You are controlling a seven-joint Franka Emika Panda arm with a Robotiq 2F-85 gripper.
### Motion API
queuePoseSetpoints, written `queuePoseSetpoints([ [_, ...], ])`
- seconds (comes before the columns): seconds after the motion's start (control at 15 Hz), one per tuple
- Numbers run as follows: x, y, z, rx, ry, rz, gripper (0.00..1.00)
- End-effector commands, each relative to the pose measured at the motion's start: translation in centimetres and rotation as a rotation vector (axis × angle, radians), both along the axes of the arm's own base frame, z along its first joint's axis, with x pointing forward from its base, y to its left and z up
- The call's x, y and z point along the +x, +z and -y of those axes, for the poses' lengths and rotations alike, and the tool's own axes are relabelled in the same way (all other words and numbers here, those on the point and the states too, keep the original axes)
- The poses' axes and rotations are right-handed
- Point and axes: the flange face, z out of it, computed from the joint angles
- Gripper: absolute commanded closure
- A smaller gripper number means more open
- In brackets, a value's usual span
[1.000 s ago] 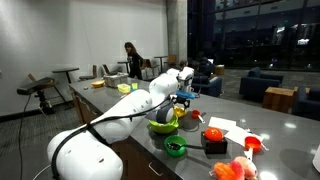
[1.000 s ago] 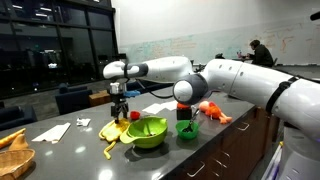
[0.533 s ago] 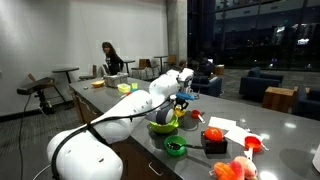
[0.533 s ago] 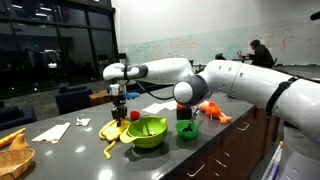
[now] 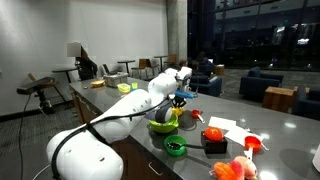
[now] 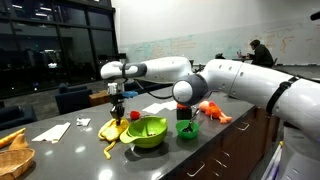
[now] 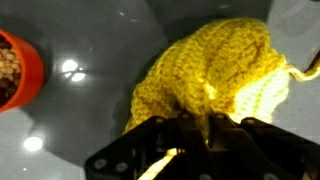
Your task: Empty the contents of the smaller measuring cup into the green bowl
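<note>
The yellow cloth (image 6: 113,129) goes up in my gripper next, away from the bowl and down onto the white papers, since it lies beside the red cup.
In the wrist view my gripper (image 7: 196,120) is shut, pinching a fold of a yellow knitted cloth (image 7: 215,65) that lies on the grey counter. A red measuring cup (image 7: 12,70) with brownish contents stands at the left edge, apart from the fingers. I take it for the smaller measuring cup, also seen as a red spot (image 6: 133,116) behind the green bowl (image 6: 147,131). In both exterior views the gripper (image 6: 115,110) (image 5: 180,103) hangs over the cloth (image 6: 113,129), beside the bowl (image 5: 162,126).
A dark-green round tub (image 6: 185,130) (image 5: 175,147) stands next to the bowl. Another red cup (image 5: 253,143), a red item (image 5: 213,136) and white papers (image 5: 225,126) (image 6: 52,131) lie on the counter. Orange soft things (image 6: 212,110) sit farther along. The counter edge runs close by.
The jaws have gone from wide open to shut on the yellow cloth. The arm has barely moved. A person in the background has walked left.
</note>
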Motion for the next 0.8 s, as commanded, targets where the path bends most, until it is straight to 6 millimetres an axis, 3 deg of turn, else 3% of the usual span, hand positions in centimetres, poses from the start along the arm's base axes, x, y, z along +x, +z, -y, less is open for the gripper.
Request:
queuePoseSetpoints([
  [0.0,-0.7,4.2,-0.3,-0.038,0.041,0.01,0.99],
  [0.4,-1.7,10.8,0.9,-0.145,0.018,0.048,0.97],
  [0.73,-2.5,16.2,4.7,-0.26,-0.049,0.071,0.97],
])
